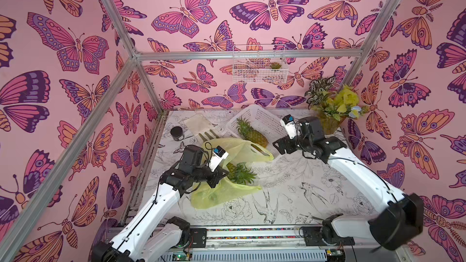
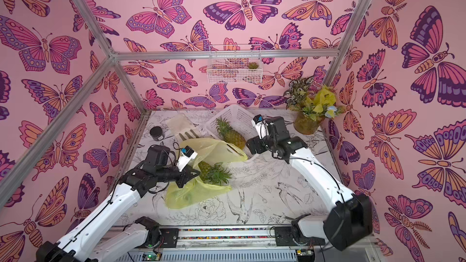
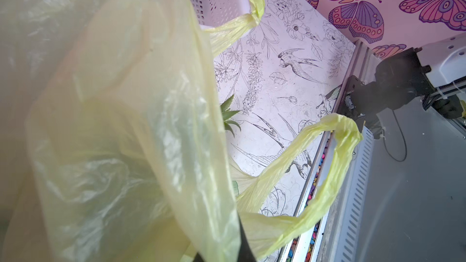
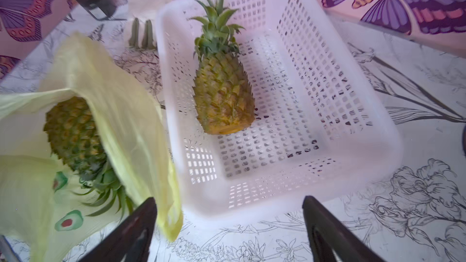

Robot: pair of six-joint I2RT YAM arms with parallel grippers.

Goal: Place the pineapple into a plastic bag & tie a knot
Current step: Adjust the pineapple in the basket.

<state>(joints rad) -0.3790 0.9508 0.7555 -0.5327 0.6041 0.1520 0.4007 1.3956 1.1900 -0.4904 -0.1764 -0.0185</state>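
The leaves of the second pineapple's leafy top [image 1: 243,125] [image 4: 217,30] are next for my right gripper, which will reach outward and down around them, because that top is slimmer than the pineapple's body.
The yellow-green plastic bag [image 1: 214,195] [image 2: 191,195] lies on the table with its mouth held up. My left gripper [image 1: 222,175] [image 3: 227,255] is shut on the bag's edge, and both handle loops [image 3: 327,172] hang loose. One pineapple [image 1: 235,170] [image 4: 73,134] lies in the bag's mouth, its leaves sticking out. A second pineapple [image 1: 252,132] [image 4: 222,97] lies in the white basket [image 1: 267,119] [image 4: 327,71]. My right gripper [image 1: 277,147] [image 4: 228,200] is open and empty, just in front of the basket, beside the bag's far handle [image 4: 171,218]. No knot is in view.
A black jar [image 1: 177,132] and a cloth with cutlery [image 1: 199,124] sit at the back left. A potted plant [image 1: 327,112] stands in the back right corner. A wire basket [image 1: 259,69] hangs on the back wall. The arms' rail [image 1: 252,233] runs along the front edge.
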